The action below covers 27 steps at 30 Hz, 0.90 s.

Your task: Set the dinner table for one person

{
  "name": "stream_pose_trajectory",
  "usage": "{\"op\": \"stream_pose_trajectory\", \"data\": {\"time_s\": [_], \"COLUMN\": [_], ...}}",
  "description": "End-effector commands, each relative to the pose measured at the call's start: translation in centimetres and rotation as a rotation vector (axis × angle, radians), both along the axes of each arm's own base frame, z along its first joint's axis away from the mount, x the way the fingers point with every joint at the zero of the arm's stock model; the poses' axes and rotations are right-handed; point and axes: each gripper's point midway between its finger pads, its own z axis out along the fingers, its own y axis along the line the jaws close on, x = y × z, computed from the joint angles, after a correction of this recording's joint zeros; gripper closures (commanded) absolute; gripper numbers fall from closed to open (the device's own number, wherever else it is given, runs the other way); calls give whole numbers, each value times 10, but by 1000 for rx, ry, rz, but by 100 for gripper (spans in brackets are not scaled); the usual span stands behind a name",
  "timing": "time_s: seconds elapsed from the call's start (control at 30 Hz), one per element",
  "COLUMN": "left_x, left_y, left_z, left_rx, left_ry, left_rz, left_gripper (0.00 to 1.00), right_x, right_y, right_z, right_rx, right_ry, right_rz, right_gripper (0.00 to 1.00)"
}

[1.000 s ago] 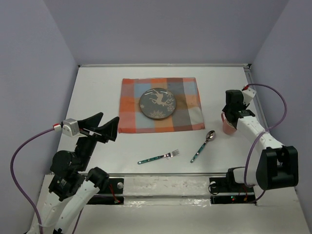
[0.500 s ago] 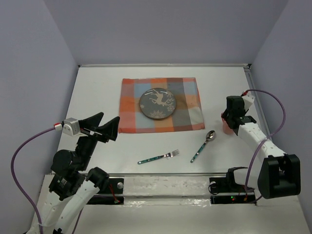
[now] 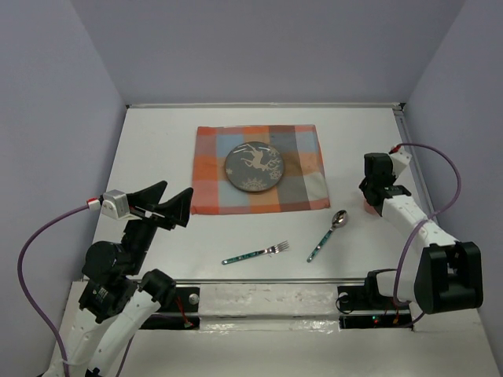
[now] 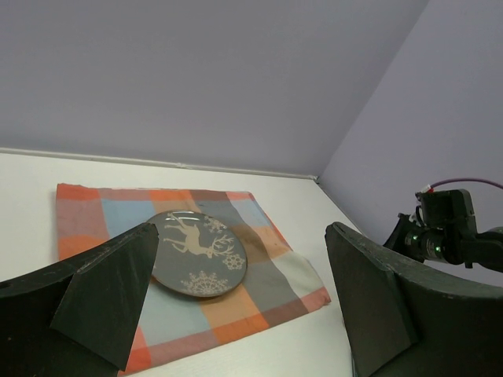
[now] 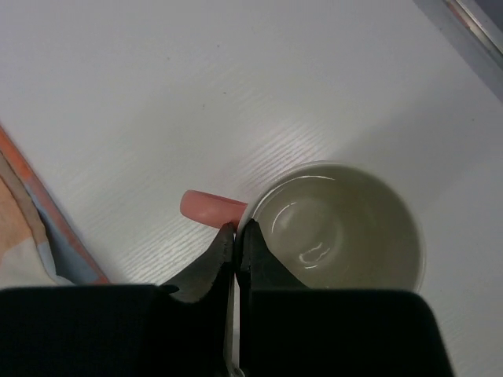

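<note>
I will lift the mug (image 5: 338,228) outward first with my right gripper, then lower it onto the placemat's empty far corner on the mug's side.
A pink mug (image 5: 338,228) with a pale inside stands on the white dinner table (image 3: 173,149) at the right, mostly hidden under my right gripper (image 3: 376,201) in the top view. In the right wrist view my right gripper (image 5: 236,232) is shut on the mug's rim beside the handle (image 5: 206,206), one finger inside and one outside. A grey reindeer plate (image 3: 254,166) lies on the plaid placemat (image 3: 306,188). A fork (image 3: 255,254) and a spoon (image 3: 328,235) lie near the front. My left gripper (image 3: 169,206) hangs wide open and empty at the left.
The left wrist view looks over the plate (image 4: 196,251) and placemat (image 4: 267,290) toward the right arm (image 4: 444,232). A metal rail (image 3: 413,157) runs along the table's right edge, close to the mug. Purple walls enclose the table on three sides.
My right gripper has come down over the mug and closed on its rim. The left arm, plate, fork and spoon have not moved.
</note>
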Motion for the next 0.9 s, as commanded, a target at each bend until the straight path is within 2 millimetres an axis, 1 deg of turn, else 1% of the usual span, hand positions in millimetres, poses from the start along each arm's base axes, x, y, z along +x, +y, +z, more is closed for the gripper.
{"op": "stream_pose_trajectory", "data": {"time_s": [0.0,0.03,0.07,0.1,0.13,0.17,0.2,0.23,0.27,0.3,0.33,0.37,0.4,0.43,0.47,0.5,0.53,0.57,0.6,0.63,0.67,0.7,0.73,0.77,0.8,0.83,0.87], "left_x": [0,0,-1,-1,0,0,0,1,0,0,1,1,2,3,3,4,4,5,5,5,6,7,8,10,10,11,11], "left_y": [0,0,0,-1,-1,-1,0,-1,-1,-1,-1,-2,-1,-1,-1,-1,0,0,0,2,2,2,2,1,1,1,1], "left_z": [13,13,14,13,13,13,13,12,13,13,12,12,12,11,11,10,10,10,10,10,9,8,9,7,6,6,5], "left_rx": [-6,-6,-7,-6,-4,-4,-4,-2,-3,-3,-3,-3,-1,3,2,5,5,5,6,5,7,10,10,15,17,17,20], "left_ry": [-39,-39,-39,-38,-37,-37,-37,-34,-36,-36,-34,-32,-31,-28,-26,-26,-26,-24,-24,-24,-20,-15,-16,-10,-7,-7,-5], "left_rz": [1,1,-1,-4,-3,-2,0,0,0,0,0,-2,3,3,4,6,11,14,16,23,26,29,31,31,33,34,36], "left_gripper": [1,1,1,1,1,1,1,1,1,1,1,1,1,1,1,1,1,1,1,1,1,1,1,1,1,1,1], "right_x": [-6,-4,-4,0,3,10,10,19,25,36,44,56,65,80,91,110,122,139,158,168,185,195,212,226,235,250,256], "right_y": [-9,-9,-8,-6,-1,3,6,17,21,30,35,51,61,72,81,91,100,115,125,138,143,154,161,169,173,176,185], "right_z": [5,15,21,32,43,58,60,76,86,109,119,116,123,150,155,141,142,167,144,145,168,169,145,163,161,133,130], "right_rx": [-34,-35,-41,-43,-31,-41,-40,-27,-41,-42,-42,-49,-58,-68,-81,-108,-118,-145,-156,-169,-194,-198,-197,-196,-198,-203,-208], "right_ry": [-4,-34,-43,-68,-94,-120,-124,-161,-174,-220,-234,-209,-213,-263,-265,-221,-218,-264,-211,-213,-261,-267,-224,-260,-256,-203,-196], "right_rz": [-31,-26,-4,13,54,90,119,174,214,257,285,357,393,420,450,491,515,555,580,604,623,649,667,688,700,703,722], "right_gripper": [100,100,100,100,100,100,100,100,100,100,100,100,100,100,100,100,100,100,100,100,100,100,100,100,100,100,100]}}
